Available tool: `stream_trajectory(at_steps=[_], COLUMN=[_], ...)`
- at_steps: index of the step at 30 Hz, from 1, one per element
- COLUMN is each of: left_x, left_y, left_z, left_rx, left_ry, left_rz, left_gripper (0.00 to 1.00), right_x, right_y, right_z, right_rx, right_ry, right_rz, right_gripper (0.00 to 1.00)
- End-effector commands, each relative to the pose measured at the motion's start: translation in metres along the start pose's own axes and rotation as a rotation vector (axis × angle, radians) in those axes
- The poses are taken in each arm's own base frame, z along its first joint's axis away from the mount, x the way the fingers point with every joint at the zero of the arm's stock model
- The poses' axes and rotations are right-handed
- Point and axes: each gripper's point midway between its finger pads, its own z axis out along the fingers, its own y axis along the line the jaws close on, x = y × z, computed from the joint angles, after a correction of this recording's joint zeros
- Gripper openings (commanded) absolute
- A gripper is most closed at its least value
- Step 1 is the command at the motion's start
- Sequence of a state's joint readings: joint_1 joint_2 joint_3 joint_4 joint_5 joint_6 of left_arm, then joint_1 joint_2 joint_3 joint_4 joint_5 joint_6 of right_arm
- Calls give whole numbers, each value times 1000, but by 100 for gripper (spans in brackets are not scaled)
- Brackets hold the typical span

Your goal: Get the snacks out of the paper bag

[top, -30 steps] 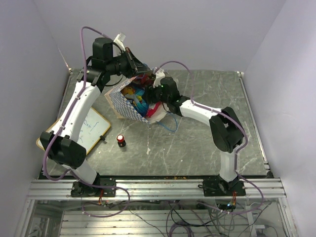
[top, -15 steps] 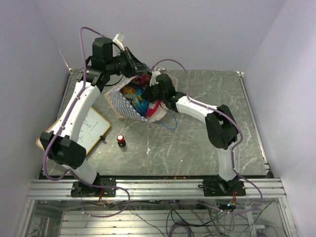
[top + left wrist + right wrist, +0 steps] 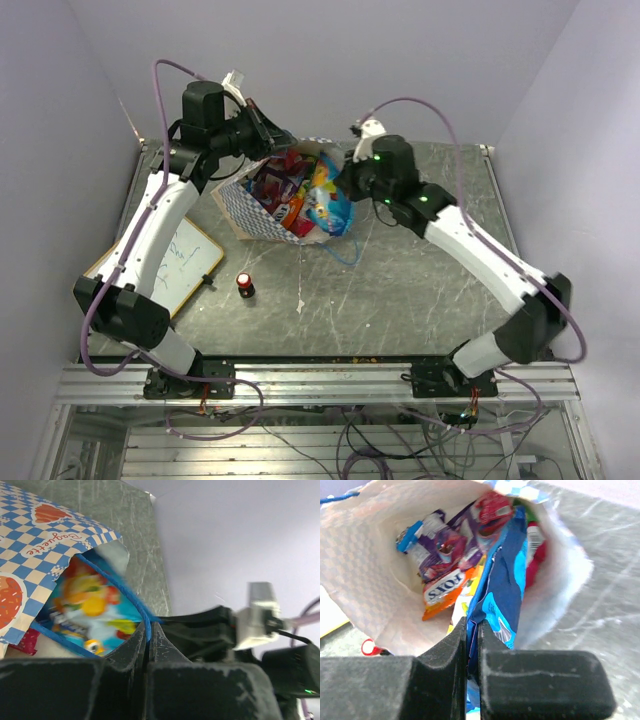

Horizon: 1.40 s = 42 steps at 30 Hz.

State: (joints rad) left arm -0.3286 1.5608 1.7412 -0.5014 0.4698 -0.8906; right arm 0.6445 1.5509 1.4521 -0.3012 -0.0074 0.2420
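My right gripper is to pull the blue packet point(image 3: 328, 205) clear rightward in the top view, then lower there, as the table point(image 3: 408, 238) beside the bag's opening is bare.
The paper bag point(image 3: 250, 212) lies on its side with its mouth open to the right. My left gripper point(image 3: 272, 135) is shut on the bag's thin blue cord handle point(image 3: 131, 599) and holds the mouth up. My right gripper point(image 3: 347, 185) is shut on the edge of a blue snack packet point(image 3: 328, 205); in the right wrist view that blue packet point(image 3: 506, 575) hangs from the gripper point(image 3: 472, 630) with its far end at the bag's mouth. Deeper inside the bag lie a purple-white packet point(image 3: 442, 545), an orange packet point(image 3: 440, 594) and a pink one point(image 3: 536, 565).
A whiteboard point(image 3: 172, 262) lies at the table's left edge. A small red-and-white capped bottle point(image 3: 244, 285) stands in front of the bag. A loose blue cord handle point(image 3: 347, 252) trails on the table by the bag's lower right. Walls close in on three sides.
My right gripper has shut on the blue packet inside the bag and pulled back to the right, drawing the packet to the mouth. The left arm holds the handle, barely shifted.
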Motion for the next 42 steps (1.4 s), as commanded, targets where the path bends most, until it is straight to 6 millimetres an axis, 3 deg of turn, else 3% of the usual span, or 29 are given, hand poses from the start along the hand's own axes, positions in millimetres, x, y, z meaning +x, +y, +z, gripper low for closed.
stream_trajectory(at_steps=[1, 5, 8, 12, 14, 18, 22, 24, 30, 34, 37, 39, 42], left_x=[-10, -10, -10, -8, -7, -4, 2, 4, 7, 9, 8, 7, 8], left_y=[-12, -9, -12, -14, -14, -16, -15, -14, -9, -7, -6, -5, -3], left_z=[-15, -14, -16, -16, -16, -16, -13, -12, -15, -14, -11, -9, -7], left_rx=[25, 11, 18, 28, 23, 35, 45, 44, 21, 10, -1, -1, -4], left_ry=[-64, -67, -66, -49, -35, -14, 16, 29, 35, 52, 61, 65, 71], left_rz=[45, 51, 54, 52, 53, 46, 27, 22, 14, 9, 8, 3, -2], left_gripper=[7, 7, 7, 7, 7, 7, 7, 7, 7, 7, 7, 7, 7], right_x=[-59, -88, -103, -109, -109, -107, -102, -105, -138, -140, -119, -89, -10], right_y=[-29, -46, -67, -102, -117, -157, -194, -202, -211, -246, -288, -315, -353], right_z=[-74, -133, -166, -193, -196, -180, -144, -123, -68, -46, -44, -46, -48], right_rx=[167, 281, 415, 625, 690, 742, 763, 759, 697, 724, 763, 784, 830], right_ry=[-193, -278, -327, -369, -378, -391, -393, -391, -463, -483, -492, -488, -440], right_rz=[-4, -18, -31, -28, -19, 54, 96, 99, 99, 132, 209, 286, 407], right_gripper=[0, 0, 0, 0, 0, 0, 0, 0, 0, 0, 0, 0, 0])
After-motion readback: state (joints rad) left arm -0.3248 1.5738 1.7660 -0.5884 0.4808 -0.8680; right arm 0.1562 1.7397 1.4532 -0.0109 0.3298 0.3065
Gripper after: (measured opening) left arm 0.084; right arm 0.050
